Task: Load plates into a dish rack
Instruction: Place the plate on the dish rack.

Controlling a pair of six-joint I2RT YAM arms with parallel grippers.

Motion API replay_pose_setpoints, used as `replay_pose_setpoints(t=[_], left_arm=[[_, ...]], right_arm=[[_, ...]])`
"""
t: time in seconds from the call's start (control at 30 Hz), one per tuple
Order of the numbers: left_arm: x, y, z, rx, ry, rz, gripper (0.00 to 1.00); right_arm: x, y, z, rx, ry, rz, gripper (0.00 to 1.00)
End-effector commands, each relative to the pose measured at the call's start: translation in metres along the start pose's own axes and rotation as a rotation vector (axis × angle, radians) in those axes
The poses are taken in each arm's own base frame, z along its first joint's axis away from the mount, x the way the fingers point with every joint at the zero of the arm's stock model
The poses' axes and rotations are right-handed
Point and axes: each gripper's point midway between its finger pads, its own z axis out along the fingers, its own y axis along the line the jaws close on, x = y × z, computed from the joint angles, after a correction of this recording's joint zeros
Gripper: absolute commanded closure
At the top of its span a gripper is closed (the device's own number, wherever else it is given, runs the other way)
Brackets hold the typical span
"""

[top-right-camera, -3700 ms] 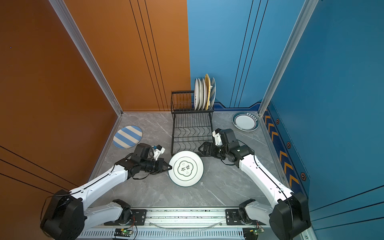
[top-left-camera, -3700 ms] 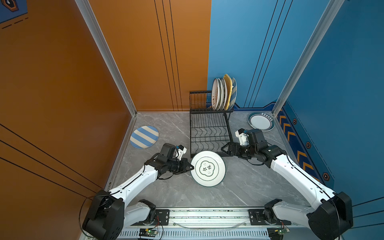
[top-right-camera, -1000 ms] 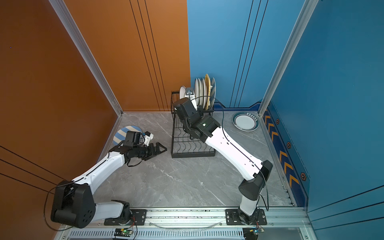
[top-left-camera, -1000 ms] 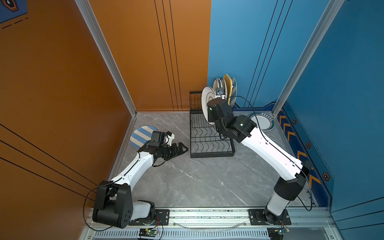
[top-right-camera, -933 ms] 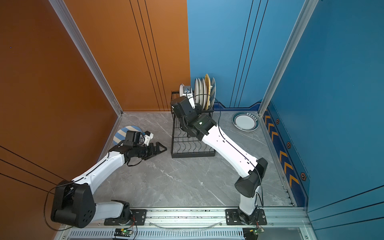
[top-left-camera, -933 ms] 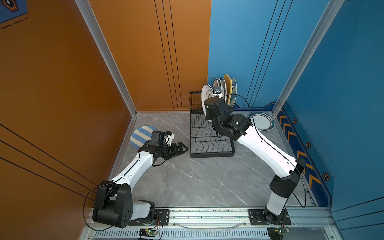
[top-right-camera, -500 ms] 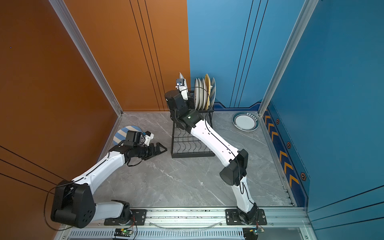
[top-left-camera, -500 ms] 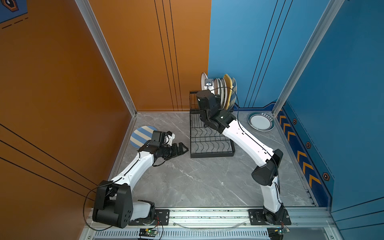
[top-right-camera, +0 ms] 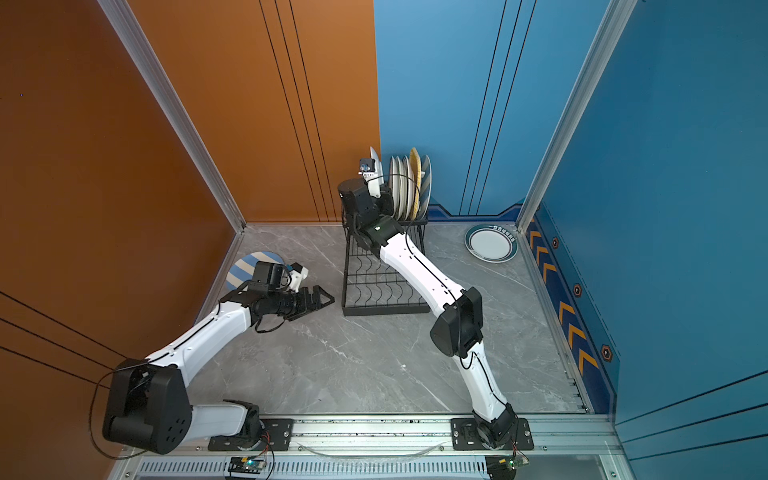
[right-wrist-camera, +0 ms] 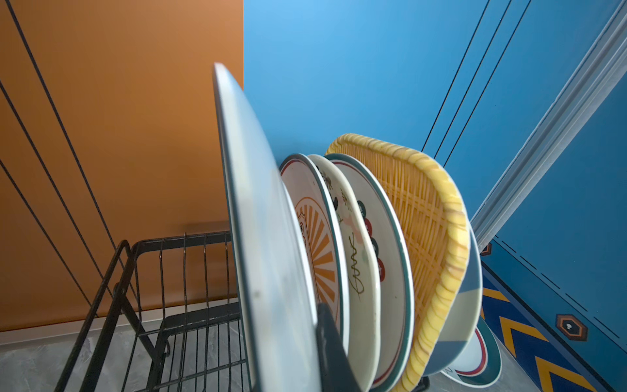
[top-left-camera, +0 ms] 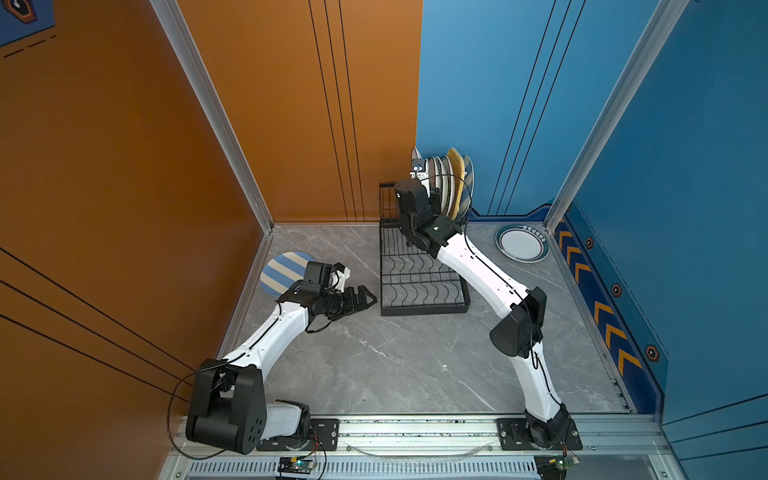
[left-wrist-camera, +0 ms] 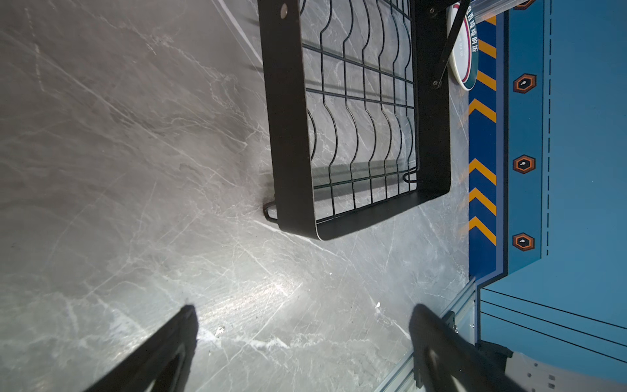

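Note:
My right gripper moves down toward the standing plates next and releases the white plate [top-left-camera: 414,157] in the rack's upper level below, as it still tops them.
The black wire dish rack [top-left-camera: 420,308] [top-right-camera: 384,309] stands at the back of the floor. Several plates [top-left-camera: 451,187] [top-right-camera: 409,187] stand on edge in its raised upper tier [right-wrist-camera: 152,271]. My right gripper [top-left-camera: 417,179] [top-right-camera: 376,183] [right-wrist-camera: 298,332] is shut on a white plate [top-left-camera: 414,157] [top-right-camera: 374,160] [right-wrist-camera: 264,237], held on edge just left of the standing ones; its lower rim is hidden. My left gripper [top-left-camera: 365,297] [top-right-camera: 324,300] [left-wrist-camera: 305,315] is open and empty, low over the floor left of the rack [left-wrist-camera: 288,118].
A blue-and-cream striped plate [top-left-camera: 280,270] [top-right-camera: 241,268] lies flat by the left wall, behind my left wrist. A teal-rimmed plate [top-left-camera: 521,243] [top-right-camera: 490,243] [left-wrist-camera: 463,51] [right-wrist-camera: 475,363] lies flat at the back right corner. Walls close in on three sides.
My right arm has lifted the white plate from over the lower tier up and back, beside the standing plates. The left arm has stayed still over the last second.

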Motion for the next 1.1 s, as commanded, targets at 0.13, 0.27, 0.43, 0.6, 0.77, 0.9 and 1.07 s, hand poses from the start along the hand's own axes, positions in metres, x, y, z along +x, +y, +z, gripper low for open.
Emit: replay_pose_setpoints(t=[0.13,0.27,0.43,0.6,0.77,0.9,1.07], left_arm=[[-0.004,-0.002,0.001,-0.022,-0.001,0.025,0.02],[-0.004,-0.003,0.001,-0.021,-0.001,0.025,0.02],[-0.003,-0.004,0.002,-0.024,0.001,0.024,0.02],[-0.002,-0.006,0.001,-0.023,0.000,0.025,0.02],[-0.001,-0.007,0.001,-0.022,0.000,0.028,0.02],[0.000,-0.006,0.001,-0.025,0.001,0.027,0.02],[0.000,-0.006,-0.001,-0.028,-0.001,0.026,0.02]], right_arm=[[-0.022,-0.008,0.000,0.028,-0.053,0.073,1.00],[-0.017,-0.021,0.015,0.062,-0.045,0.077,1.00],[-0.008,-0.021,0.020,0.090,-0.034,0.057,1.00],[0.000,-0.017,0.025,0.093,-0.026,0.046,1.00],[0.013,-0.012,0.030,0.095,-0.007,0.035,1.00],[0.022,-0.011,0.035,0.099,0.006,0.033,1.00],[0.027,-0.009,0.037,0.092,0.019,0.034,0.82]])
